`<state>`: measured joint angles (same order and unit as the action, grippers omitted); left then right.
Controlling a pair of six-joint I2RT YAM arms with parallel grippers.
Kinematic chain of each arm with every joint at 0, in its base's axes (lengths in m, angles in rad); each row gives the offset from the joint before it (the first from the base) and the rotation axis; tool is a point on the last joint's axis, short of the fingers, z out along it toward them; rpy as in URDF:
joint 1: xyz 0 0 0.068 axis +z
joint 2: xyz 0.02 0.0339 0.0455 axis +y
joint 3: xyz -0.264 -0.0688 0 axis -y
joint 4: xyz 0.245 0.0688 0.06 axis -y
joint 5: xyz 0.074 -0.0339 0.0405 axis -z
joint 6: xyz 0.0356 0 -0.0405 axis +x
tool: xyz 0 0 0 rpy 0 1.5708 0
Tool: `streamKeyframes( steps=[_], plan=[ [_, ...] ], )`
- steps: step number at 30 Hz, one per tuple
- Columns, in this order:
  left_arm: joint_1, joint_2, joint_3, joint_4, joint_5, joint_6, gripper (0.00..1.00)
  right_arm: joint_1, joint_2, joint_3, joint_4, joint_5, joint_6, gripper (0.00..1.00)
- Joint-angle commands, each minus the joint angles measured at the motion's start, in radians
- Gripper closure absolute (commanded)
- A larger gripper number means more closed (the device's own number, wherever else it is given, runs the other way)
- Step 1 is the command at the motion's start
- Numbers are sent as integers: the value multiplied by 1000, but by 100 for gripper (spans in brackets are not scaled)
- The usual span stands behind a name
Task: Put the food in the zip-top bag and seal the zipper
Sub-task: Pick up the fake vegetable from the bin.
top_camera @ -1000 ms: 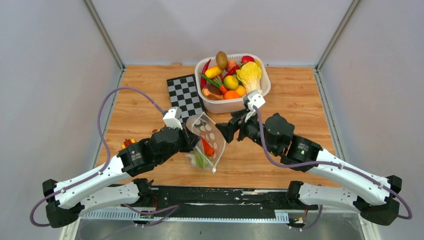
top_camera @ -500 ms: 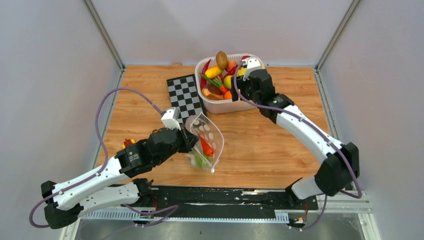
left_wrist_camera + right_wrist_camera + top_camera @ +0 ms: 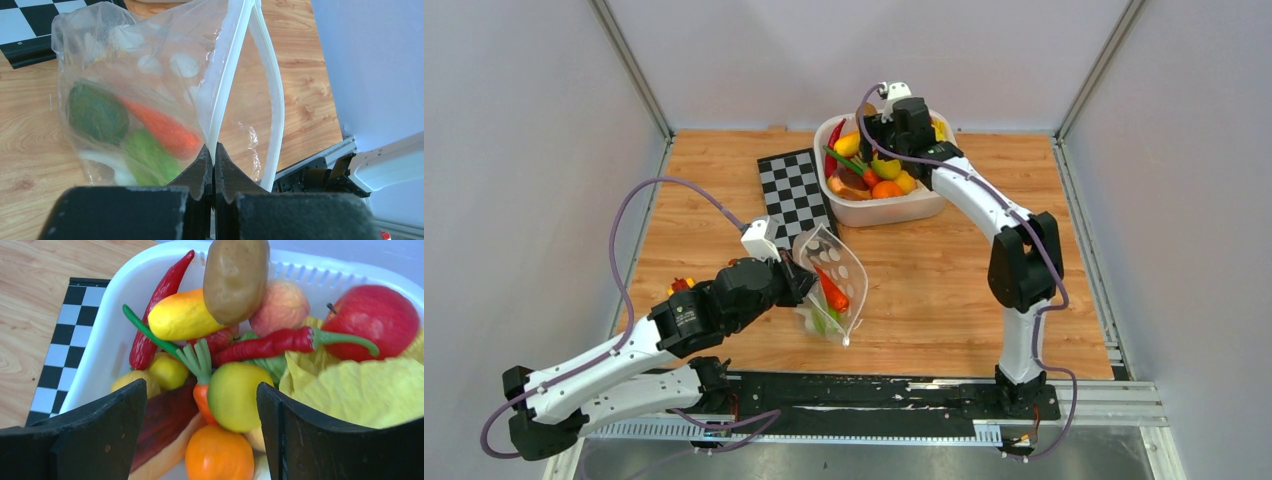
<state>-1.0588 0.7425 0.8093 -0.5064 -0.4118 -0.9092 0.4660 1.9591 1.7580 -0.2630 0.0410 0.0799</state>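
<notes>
The brown potato sits atop the food beyond my open fingers. Next, my right gripper moves outward past the carrot's stems and closes around the potato.
The zip-top bag [image 3: 839, 285] stands open on the table, with an orange carrot [image 3: 162, 125] and green pieces [image 3: 97, 112] inside. My left gripper [image 3: 214, 148] is shut on one strip of the zipper [image 3: 227, 80]; the other strip [image 3: 277, 100] bows away from it. In the top view this gripper [image 3: 800, 281] is at the bag's left edge. My right gripper [image 3: 201, 385] is open and empty above the food in the white tub [image 3: 115, 325]. Between its fingers lie a green-yellow fruit [image 3: 235, 395], an orange [image 3: 220, 452] and a carrot. In the top view it [image 3: 879, 145] hovers over the tub.
The tub [image 3: 874, 212] at the back also holds a potato [image 3: 235, 277], a red apple [image 3: 372, 320], red chillies [image 3: 280, 342] and a cabbage [image 3: 360, 390]. A chessboard [image 3: 794, 190] lies left of the tub. Small toy cars [image 3: 681, 285] sit by my left arm.
My right arm has swung from beside the bag out to above the tub, gripper open. My left gripper still holds the bag's zipper, barely moved.
</notes>
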Motion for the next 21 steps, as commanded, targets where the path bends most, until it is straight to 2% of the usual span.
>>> streamKeyframes(
  steps=[1,6,11,13,21],
  plan=[
    [1,2,1,12,-21,24,100,-24,111,141,76,-14,-50,19],
    [2,13,5,10,-24,40,100,-44,244,299,74,-79,-73,18],
    [2,24,13,7,-22,51,100,-46,319,370,138,-25,-116,18],
    [2,23,13,4,-22,52,100,-48,356,417,134,-2,-116,22],
    [2,25,17,1,-25,52,100,-49,477,546,115,-105,-86,41]
  ],
)
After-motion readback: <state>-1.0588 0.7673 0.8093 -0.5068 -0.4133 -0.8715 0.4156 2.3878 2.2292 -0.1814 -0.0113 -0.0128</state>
